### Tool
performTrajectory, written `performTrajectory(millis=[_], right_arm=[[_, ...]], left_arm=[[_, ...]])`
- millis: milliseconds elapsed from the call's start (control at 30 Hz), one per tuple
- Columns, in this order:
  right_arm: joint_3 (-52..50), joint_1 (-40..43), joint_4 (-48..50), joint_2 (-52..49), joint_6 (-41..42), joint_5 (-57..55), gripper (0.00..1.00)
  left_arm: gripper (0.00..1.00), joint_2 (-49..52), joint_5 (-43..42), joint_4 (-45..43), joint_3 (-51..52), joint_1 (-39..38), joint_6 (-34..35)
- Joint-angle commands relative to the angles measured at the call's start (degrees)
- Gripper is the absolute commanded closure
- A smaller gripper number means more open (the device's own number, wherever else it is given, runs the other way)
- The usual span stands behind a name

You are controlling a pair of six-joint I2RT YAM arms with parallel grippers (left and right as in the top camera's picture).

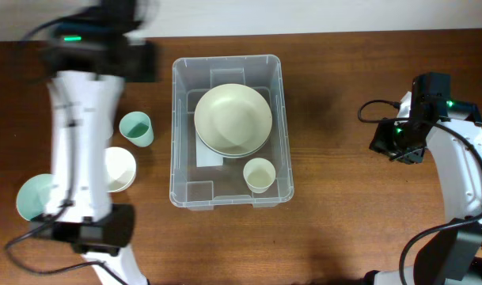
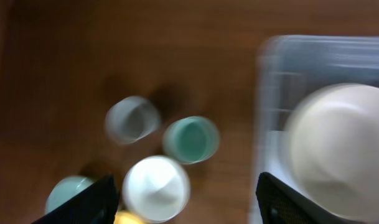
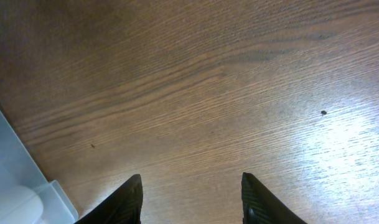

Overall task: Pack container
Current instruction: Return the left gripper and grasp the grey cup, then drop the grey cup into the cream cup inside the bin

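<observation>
My left gripper will go down and away from the bin [image 3: 9, 168] onto the rim's side opposite the teal cup, as the grey cup is still outside the bin.
The container [image 1: 177, 119] is a clear plastic bin in the middle of the table. It holds a large cream bowl [image 1: 233, 119] and a small cream cup [image 1: 259, 175]. The left wrist view is blurred and shows the container [image 2: 264, 93] and the bowl [image 2: 341, 149] at right. My left gripper [image 2: 186, 177] is open and empty, high above the cups left of the bin; in the overhead view it [image 1: 134, 59] is a dark blur. My right gripper [image 3: 190, 177] is open and empty over bare wood right of the bin [image 3: 9, 168]; overhead it [image 1: 391, 142] sits far right.
Left of the bin stand a teal cup [image 1: 136, 129], a white bowl [image 1: 120, 169] and a pale teal bowl [image 1: 33, 196]. The left wrist view also shows a grey cup [image 2: 132, 119], the teal cup [image 2: 190, 139], the white bowl [image 2: 156, 188] and a yellow thing [image 2: 128, 218].
</observation>
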State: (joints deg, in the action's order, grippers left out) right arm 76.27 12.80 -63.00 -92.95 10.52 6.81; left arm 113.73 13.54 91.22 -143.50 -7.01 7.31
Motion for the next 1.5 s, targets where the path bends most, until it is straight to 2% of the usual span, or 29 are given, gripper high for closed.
performTrajectory(millis=[0, 100, 233, 400, 700, 767, 867, 967, 1067, 1300, 1467], right_arm=[[-0.13, -0.37, -0.17, 0.37, -0.24, 0.11, 0.53], [-0.13, -0.37, -0.20, 0.37, -0.24, 0.11, 0.53], [-0.13, -0.37, -0.20, 0.37, -0.24, 0.11, 0.53], [-0.13, -0.37, -0.20, 0.37, -0.24, 0.11, 0.53], [-0.13, -0.37, -0.22, 0.37, -0.68, 0.11, 0.53], [-0.13, -0.37, -0.22, 0.37, -0.68, 0.09, 0.53], [-0.13, -0.37, -0.22, 0.37, -0.68, 0.09, 0.53], [-0.13, -0.35, -0.22, 0.37, -0.68, 0.09, 0.53], [-0.13, -0.37, -0.22, 0.37, -0.68, 0.11, 0.53], [-0.13, -0.37, -0.22, 0.37, -0.68, 0.11, 0.53], [-0.13, -0.35, -0.20, 0.37, -0.68, 0.11, 0.53]], left_arm=[[0.25, 2.78, -6.99, 2.19, 2.67, 14.29, 2.49], [0.24, 4.15, -12.26, -0.22, 7.10, 22.16, 2.49], [0.24, 5.88, -14.25, -5.84, 16.06, 27.43, 2.47], [0.24, 10.43, -14.27, -13.44, 26.62, 28.74, 2.05], [0.25, 16.57, -14.21, -20.46, 28.65, 28.50, 2.08], [0.37, 17.33, -14.23, -21.62, 28.83, 28.48, 2.08], [0.67, 17.84, -14.23, -22.36, 28.89, 28.44, 2.08], [0.80, 17.84, -14.25, -22.64, 28.94, 28.44, 2.10], [0.99, 17.84, -14.27, -22.62, 28.94, 28.44, 2.12], [0.99, 13.46, -14.29, -18.97, 25.14, 28.24, 2.12], [1.00, -0.13, -18.99, -14.67, 20.35, 24.24, 2.08]])
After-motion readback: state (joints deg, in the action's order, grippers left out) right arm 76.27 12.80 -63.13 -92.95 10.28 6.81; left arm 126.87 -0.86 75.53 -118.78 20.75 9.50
